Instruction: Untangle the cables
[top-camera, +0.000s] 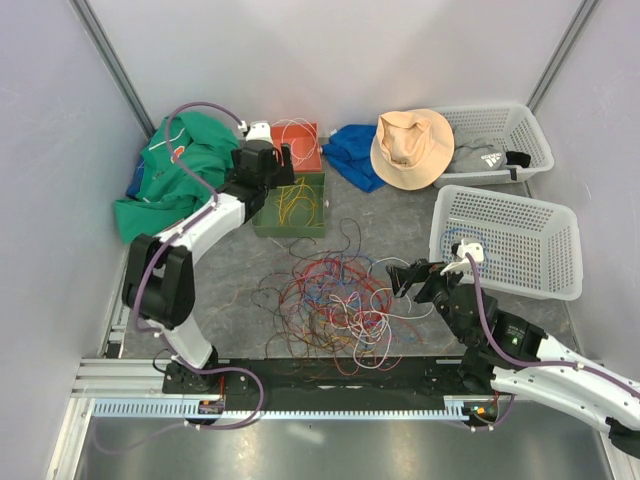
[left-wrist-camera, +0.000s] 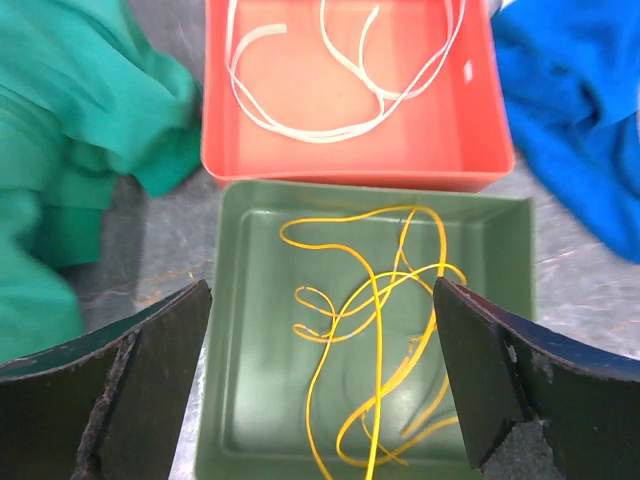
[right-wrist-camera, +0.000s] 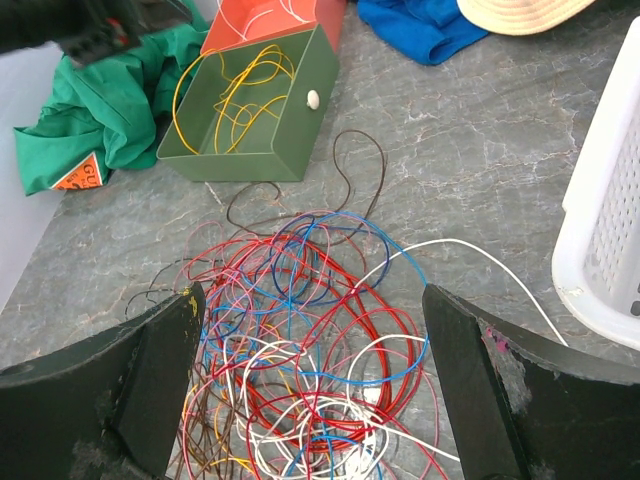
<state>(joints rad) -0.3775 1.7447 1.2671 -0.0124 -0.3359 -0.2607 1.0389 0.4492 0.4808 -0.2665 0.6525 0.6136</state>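
Observation:
My left gripper moves back and down next onto the still tangled brown and pink cables, since they lie lower and to its right in the top view.
The cables (top-camera: 335, 300) lie in a loose tangle of red, blue, white, pink and brown strands on the grey table. My right gripper (top-camera: 405, 278) hangs open at the tangle's right edge. In the right wrist view its jaws (right-wrist-camera: 312, 292) stand wide above the cables (right-wrist-camera: 330, 335), holding nothing. My left gripper (top-camera: 288, 162) is open over the green box (top-camera: 290, 228). Yellow cables (left-wrist-camera: 377, 354) lie loose on the floor of the green box (left-wrist-camera: 228, 300), below the left gripper (left-wrist-camera: 322, 290). White cables (left-wrist-camera: 310, 134) lie in the orange box (left-wrist-camera: 215, 100) just beyond.
A green cloth (top-camera: 170, 175) lies left of the boxes and a blue cloth (top-camera: 350, 150) to their right. A tan hat (top-camera: 412, 148) sits at the back. Two white baskets (top-camera: 505, 240) (top-camera: 500, 125) stand on the right, the far one holding a grey garment.

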